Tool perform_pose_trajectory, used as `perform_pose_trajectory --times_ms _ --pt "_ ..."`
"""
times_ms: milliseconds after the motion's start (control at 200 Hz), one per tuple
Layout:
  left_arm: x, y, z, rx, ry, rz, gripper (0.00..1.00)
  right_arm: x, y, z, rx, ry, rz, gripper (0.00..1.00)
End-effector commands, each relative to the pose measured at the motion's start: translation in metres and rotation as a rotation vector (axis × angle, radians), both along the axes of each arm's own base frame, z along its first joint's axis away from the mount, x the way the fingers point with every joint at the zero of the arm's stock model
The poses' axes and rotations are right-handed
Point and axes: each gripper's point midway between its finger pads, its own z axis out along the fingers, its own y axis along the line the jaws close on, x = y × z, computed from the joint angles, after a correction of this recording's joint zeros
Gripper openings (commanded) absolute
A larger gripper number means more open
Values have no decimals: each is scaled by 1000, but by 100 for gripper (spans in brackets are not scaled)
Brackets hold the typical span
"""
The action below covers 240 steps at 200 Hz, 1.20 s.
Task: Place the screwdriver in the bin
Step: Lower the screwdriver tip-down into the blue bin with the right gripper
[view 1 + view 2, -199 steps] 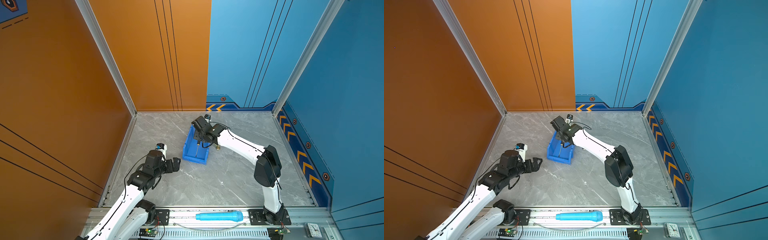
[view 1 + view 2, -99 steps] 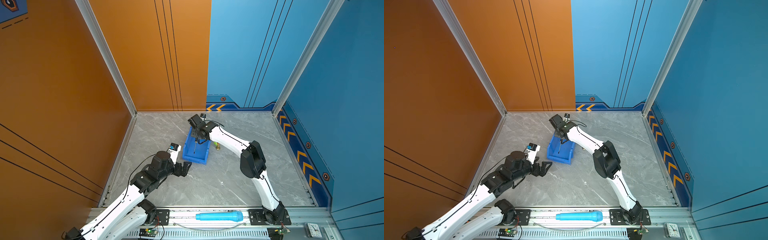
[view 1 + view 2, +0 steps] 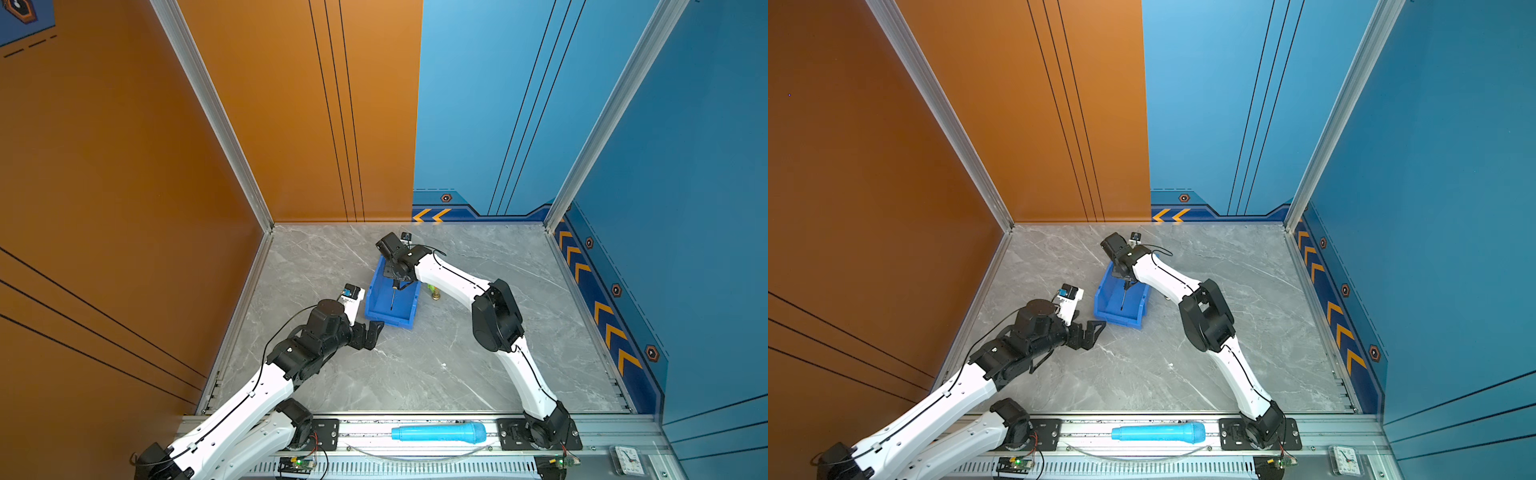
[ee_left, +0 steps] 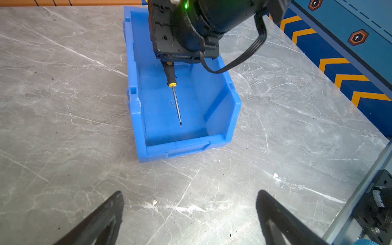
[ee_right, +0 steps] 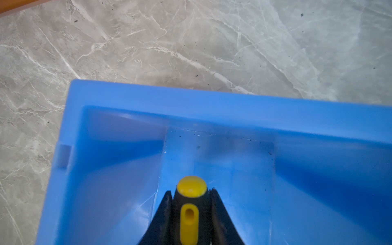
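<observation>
I should lower my right gripper between the bin's sides toward the bin's blue bottom next and let go of the screwdriver [image 3: 392,297], because its handle is still hanging above the bin's bottom.
The bin [image 3: 388,321] [image 3: 1116,320] lies on the marble floor, its lower short side [image 4: 180,148] toward my left arm. My right gripper [image 3: 398,284] [image 3: 1128,285] [image 5: 191,192] hangs over the bin's far half, shut on the screwdriver [image 3: 392,297] [image 3: 1123,297] [image 4: 174,93] by its black-and-yellow handle [image 5: 189,209]. The thin shaft slants down inside the bin toward its floor; I cannot tell whether the tip touches. The bin's rim [image 5: 212,104] crosses the right wrist view, with marble floor beyond it. My left gripper [image 3: 370,336] [image 3: 1091,335] [image 4: 188,193] is open and empty, just off the bin's near corner.
A light-blue microphone-shaped cylinder [image 3: 438,432] [image 3: 1158,432] lies on the front rail between the arm bases. A small green and brass object [image 3: 434,291] stands right of the bin, under the right forearm. A small clock [image 3: 627,459] sits at the front right. Walls enclose three sides.
My left arm has swung forward and to the right, up to the bin's near end. The right gripper has stayed over the bin with the screwdriver while its elbow shifted.
</observation>
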Motion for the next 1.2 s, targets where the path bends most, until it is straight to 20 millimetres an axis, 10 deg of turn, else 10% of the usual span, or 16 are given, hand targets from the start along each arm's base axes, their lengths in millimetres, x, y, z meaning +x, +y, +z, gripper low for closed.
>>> perform_pose_trajectory --times_ms 0,1196 --pt "6 4 9 2 -45 20 98 4 -8 -9 -45 8 -14 0" --pt "9 11 13 33 -91 47 98 -5 -10 -35 -109 28 -16 23"
